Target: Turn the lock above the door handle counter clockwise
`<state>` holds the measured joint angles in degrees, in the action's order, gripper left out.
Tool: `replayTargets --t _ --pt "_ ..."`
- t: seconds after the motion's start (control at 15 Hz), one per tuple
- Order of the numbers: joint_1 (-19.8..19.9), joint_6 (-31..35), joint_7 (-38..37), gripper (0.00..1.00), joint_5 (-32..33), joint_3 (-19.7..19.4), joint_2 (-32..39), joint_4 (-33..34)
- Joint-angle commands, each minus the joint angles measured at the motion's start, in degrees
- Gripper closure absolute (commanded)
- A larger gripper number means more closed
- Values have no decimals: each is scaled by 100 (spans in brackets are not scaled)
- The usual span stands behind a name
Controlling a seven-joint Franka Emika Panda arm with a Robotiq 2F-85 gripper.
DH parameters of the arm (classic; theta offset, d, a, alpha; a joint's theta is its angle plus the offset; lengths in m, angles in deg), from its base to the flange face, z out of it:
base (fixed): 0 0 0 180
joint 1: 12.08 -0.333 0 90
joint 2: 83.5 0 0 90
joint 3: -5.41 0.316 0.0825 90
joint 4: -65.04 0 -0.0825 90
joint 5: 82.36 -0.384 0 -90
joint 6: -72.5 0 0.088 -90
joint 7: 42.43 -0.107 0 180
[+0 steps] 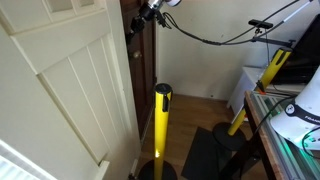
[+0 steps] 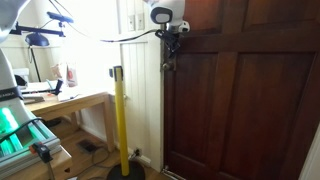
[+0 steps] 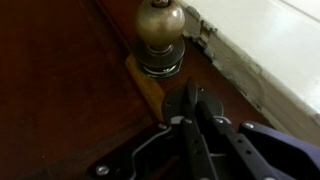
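I need to twist my gripper counter clockwise in place and turn the lock with it before I let go, because the dark turn-piece [image 3: 193, 94] is between its closed fingers.
In the wrist view the lock [image 3: 193, 93] is a small dark turn-piece on a round plate set in the dark wooden door [image 3: 60, 90]. It sits close to the brass door knob [image 3: 160, 25]. My gripper [image 3: 197, 108] has its two black fingers drawn close together on the turn-piece, whose tip shows just past the fingertips. In both exterior views the gripper [image 1: 150, 12] [image 2: 170, 42] is pressed against the edge of the dark door [image 2: 240, 100], high up. The lock itself is too small to make out there.
A yellow post with a black top [image 1: 162, 125] [image 2: 120, 120] stands on the floor near the door. A white panelled wall [image 1: 60, 90] and the white frame [image 3: 270, 50] flank the dark door. A desk [image 2: 60, 100] and black cables [image 1: 215, 40] are nearby.
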<state>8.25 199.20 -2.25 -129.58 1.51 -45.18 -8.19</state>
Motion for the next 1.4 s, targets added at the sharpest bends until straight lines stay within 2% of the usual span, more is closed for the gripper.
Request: replayTargets --t 0.0,0.07,0.13,0.4,0.6,0.93,1.33 --pt "-681 800 99 98 737 -236 -547 -781" --pt "-850 988 63 98 984 -303 -668 -971" --pt "-805 1250 -52 98 1435 -74 -795 -1179" --pt "-1061 2226 -517 98 2779 34 -1101 -1911" --pt "-1204 2698 -965 98 3651 52 -1271 -2359" --pt "-1392 3042 -1513 98 4909 -1 -1388 -2774" --pt "-1521 2935 -1780 98 5972 -101 -1326 -2870"
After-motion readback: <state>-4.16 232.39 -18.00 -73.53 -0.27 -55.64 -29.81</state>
